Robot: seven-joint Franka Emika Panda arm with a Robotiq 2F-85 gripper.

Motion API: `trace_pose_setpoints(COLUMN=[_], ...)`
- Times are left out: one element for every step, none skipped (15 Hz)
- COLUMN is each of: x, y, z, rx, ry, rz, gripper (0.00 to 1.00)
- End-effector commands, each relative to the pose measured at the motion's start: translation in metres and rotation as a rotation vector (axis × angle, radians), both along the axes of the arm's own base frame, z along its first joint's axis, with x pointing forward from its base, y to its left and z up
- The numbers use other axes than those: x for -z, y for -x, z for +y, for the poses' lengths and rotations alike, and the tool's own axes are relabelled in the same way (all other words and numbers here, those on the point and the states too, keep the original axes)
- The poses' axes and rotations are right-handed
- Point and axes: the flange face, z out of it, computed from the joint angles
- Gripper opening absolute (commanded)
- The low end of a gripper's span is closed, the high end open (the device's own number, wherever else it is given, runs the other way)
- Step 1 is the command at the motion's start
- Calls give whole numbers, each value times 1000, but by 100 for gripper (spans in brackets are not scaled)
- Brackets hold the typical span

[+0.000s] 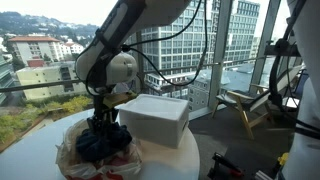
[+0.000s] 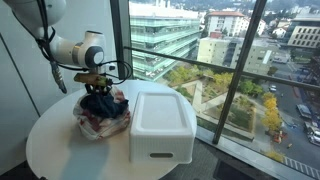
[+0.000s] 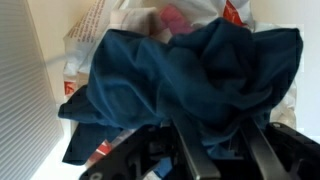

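Observation:
The gripper moves down into the clear plastic bag next and releases the cloth there, since the bag lies right below the held dark blue cloth (image 1: 100, 143).
My gripper (image 3: 208, 120) is down in a crumpled dark blue cloth (image 3: 190, 70). A fold of the cloth is bunched between the two fingers, which are closed on it. The cloth lies on top of a clear plastic bag (image 3: 85, 45) with red print that holds other clothes, including something pink. In both exterior views the gripper (image 1: 101, 118) (image 2: 95, 82) stands straight above the blue cloth (image 1: 100, 143) (image 2: 101, 103) on the bag (image 1: 68, 158) (image 2: 90, 124), on a round white table (image 1: 30, 150) (image 2: 60, 150).
A white lidded plastic box (image 1: 153, 117) (image 2: 160, 125) stands on the table right beside the bag. Tall windows (image 2: 200, 60) lie just behind the table. A wooden chair (image 1: 245, 105) stands further off on the floor.

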Motion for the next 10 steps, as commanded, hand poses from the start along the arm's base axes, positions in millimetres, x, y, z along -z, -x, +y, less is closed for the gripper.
trace_pose_setpoints(x=[7,9,13,22,28,37,46,58,70,83], y=[-20,-22,-25,-28,-31,-34,-37,-40,-43,-45], z=[29,34,39,38,38,35,34,33,32,33], rx=[-120,-152,-173,-186,-194,-205,-223,-250,-273,-305], ry=[-26,-38,-47,-50,-53,-54,-48,-48,-35,-7], rz=[-12,-16,-12,4,14,22,24,23,25,22], gripper=[6,6,6,6,6,6,6,6,6,6])
